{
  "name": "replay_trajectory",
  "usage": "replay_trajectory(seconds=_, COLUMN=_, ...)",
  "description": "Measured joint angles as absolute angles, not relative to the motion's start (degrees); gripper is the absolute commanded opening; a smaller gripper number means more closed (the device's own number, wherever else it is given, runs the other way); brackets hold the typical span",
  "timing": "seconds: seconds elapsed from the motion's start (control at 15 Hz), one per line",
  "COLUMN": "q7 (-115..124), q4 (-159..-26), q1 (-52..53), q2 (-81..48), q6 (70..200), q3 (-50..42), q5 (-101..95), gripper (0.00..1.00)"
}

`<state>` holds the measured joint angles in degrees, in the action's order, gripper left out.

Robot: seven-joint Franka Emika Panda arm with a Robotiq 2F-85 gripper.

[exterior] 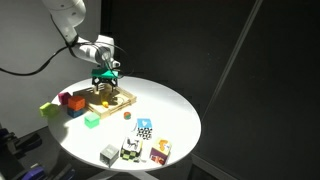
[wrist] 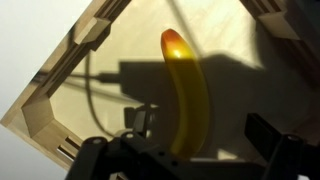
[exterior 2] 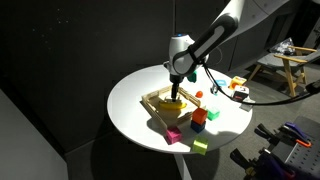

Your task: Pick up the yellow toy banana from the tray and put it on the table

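The open fingers are already on either side of the banana's lower half [exterior 2: 174, 107] [wrist: 193, 115] below my gripper, so next I will lower my gripper down and slightly outward around it and close.
The yellow toy banana [wrist: 185, 90] lies flat in the light-wood tray [wrist: 50, 105], in the wrist view running from the centre top down between my fingers. My gripper [wrist: 198, 130] is open, one finger on each side of the banana's lower half, not touching it. In both exterior views the gripper [exterior: 107, 76] [exterior 2: 178, 84] hovers just above the tray [exterior: 122, 100] [exterior 2: 152, 100] on the round white table [exterior: 160, 110] [exterior 2: 130, 105]. The banana shows as a yellow patch below the gripper [exterior 2: 172, 103].
Coloured blocks sit beside the tray: pink [exterior: 72, 101], green [exterior: 92, 120], blue and orange [exterior 2: 198, 116]. Small boxes and a patterned cube [exterior: 145, 128] stand near the table's front edge. A cable's shadow crosses the tray floor [wrist: 95, 90].
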<state>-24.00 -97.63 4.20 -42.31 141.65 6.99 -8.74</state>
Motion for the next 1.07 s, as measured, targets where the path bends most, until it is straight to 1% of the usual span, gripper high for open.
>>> replay_trajectory(seconds=1.07, q7=-24.0, q4=-94.6, q1=5.3, q2=-47.5, q6=144.9, q3=6.3, q5=-10.4, gripper=1.0)
